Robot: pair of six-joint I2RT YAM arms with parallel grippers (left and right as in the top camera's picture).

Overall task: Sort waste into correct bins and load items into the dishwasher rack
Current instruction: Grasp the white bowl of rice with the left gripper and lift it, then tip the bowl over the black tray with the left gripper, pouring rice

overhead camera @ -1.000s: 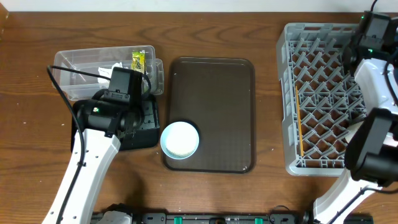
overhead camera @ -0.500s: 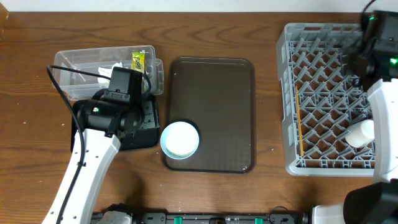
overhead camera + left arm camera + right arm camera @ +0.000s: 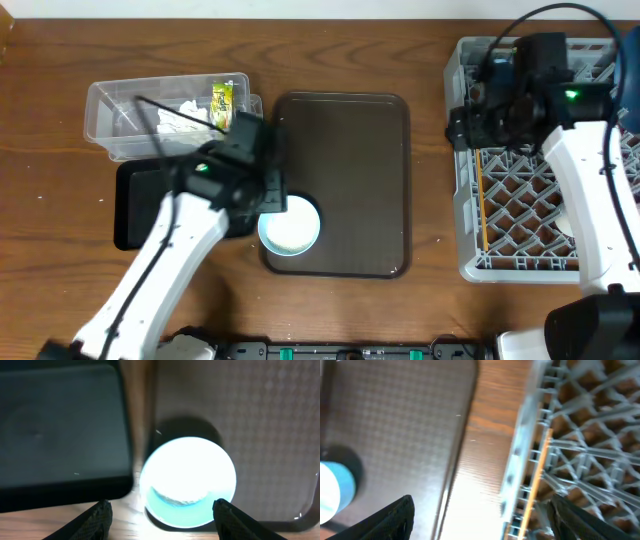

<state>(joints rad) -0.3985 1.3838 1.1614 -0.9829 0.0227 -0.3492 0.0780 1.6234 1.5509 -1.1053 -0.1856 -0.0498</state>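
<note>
My left gripper shifts across the bowl [image 3: 290, 224] toward the rack [image 3: 520, 260] next, then lowers onto the bowl's rim on that side, where the serving tray lies empty.
The small white bowl [image 3: 290, 224] with a pale blue rim sits on the front left corner of the brown serving tray [image 3: 345, 150]. My left gripper [image 3: 272, 196] hovers at its left edge. In the left wrist view the bowl [image 3: 187, 482] lies just ahead of my open, empty left gripper [image 3: 162, 522]. My right gripper [image 3: 468, 118] is open and empty over the left rim of the grey dishwasher rack [image 3: 520, 260]. Chopsticks [image 3: 481, 195] lie in the rack and also show in the right wrist view [image 3: 537, 480]. The clear tub [image 3: 110, 100] holds the tissue [image 3: 183, 110] and the wrapper [image 3: 222, 97].
The black tray [image 3: 140, 205] lies in front of the clear tub, partly under my left arm, and shows in the left wrist view [image 3: 60, 435]. A whitish cup [image 3: 570, 215] sits in the rack, partly behind my right arm. Bare wood table lies between serving tray and rack.
My left arm swung right from over the black tray to the bowl. My right arm moved left from the rack's far right side to its left rim.
</note>
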